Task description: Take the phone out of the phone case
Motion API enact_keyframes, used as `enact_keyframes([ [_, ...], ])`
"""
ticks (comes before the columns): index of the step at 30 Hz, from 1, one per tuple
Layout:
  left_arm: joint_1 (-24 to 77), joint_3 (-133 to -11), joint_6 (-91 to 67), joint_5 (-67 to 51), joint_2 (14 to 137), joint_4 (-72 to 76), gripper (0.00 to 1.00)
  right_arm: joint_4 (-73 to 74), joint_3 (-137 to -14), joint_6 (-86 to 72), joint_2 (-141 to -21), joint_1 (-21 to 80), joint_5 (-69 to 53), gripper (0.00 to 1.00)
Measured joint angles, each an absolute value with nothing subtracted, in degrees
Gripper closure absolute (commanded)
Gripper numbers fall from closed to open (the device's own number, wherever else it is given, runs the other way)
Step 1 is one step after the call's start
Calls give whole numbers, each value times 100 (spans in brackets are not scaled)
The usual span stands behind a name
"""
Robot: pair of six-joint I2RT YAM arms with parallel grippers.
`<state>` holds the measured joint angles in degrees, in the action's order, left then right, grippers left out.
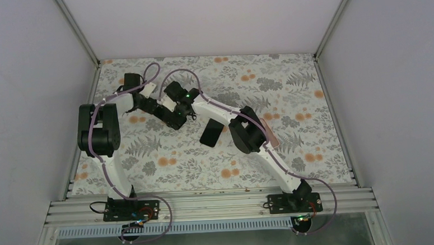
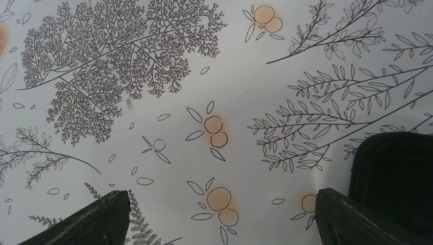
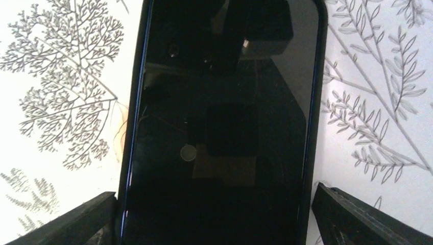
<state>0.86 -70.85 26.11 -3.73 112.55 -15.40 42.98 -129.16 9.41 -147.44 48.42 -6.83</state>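
Note:
The case's end (image 1: 159, 112) (image 2: 380, 158) lies to the right of my left gripper in its wrist view: since the fingers span bare cloth, I will tilt and move it that way.
A black slab (image 1: 211, 132) lies on the flowered cloth, near the table's middle. In the right wrist view the phone (image 3: 219, 127) fills the middle, with the case rim (image 3: 312, 153) round it. My right gripper (image 3: 217, 224) is closed on the phone's near end and holds it above the cloth. Its left finger (image 3: 76, 219) is at the case's edge and its right finger (image 3: 357, 214) is against the other edge. My left gripper (image 2: 219, 219) is open and empty over bare cloth. A corner of the case (image 2: 395, 173) shows just beyond its right finger (image 2: 357, 219).
Both wrists crowd together left of the slab in the top view, the left gripper (image 1: 178, 123) close beside the right gripper (image 1: 192, 115). The right arm's elbow (image 1: 248, 135) hangs just right of the slab. White walls enclose the flowered cloth (image 1: 292, 96).

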Motion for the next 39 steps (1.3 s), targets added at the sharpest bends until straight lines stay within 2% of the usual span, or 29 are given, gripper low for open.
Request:
enact_keyframes([
  [7,73,-7043,2615,-388,11203,-1662,8,4285,-13013,1048,-14818,4875,-360,42],
  [8,73,-7043,2617,-392,11177,-1704,8,4224,-12890,1070,-14761,4893,-281,45],
  [16,73,-7188,2652,-932,10840,-2453,5,3623,-11413,1153,-13933,4899,-93,48],
  [23,-145,-7815,2829,-2423,10890,-3656,4,3479,-9653,1326,-12757,4818,158,47],
  [34,-185,-8678,3214,-4685,12366,-4840,8,3612,-9568,1398,-12584,4788,263,48],
  [39,-183,-8993,3304,-5113,12639,-5159,9,3769,-9653,1404,-12529,4788,266,48],
])
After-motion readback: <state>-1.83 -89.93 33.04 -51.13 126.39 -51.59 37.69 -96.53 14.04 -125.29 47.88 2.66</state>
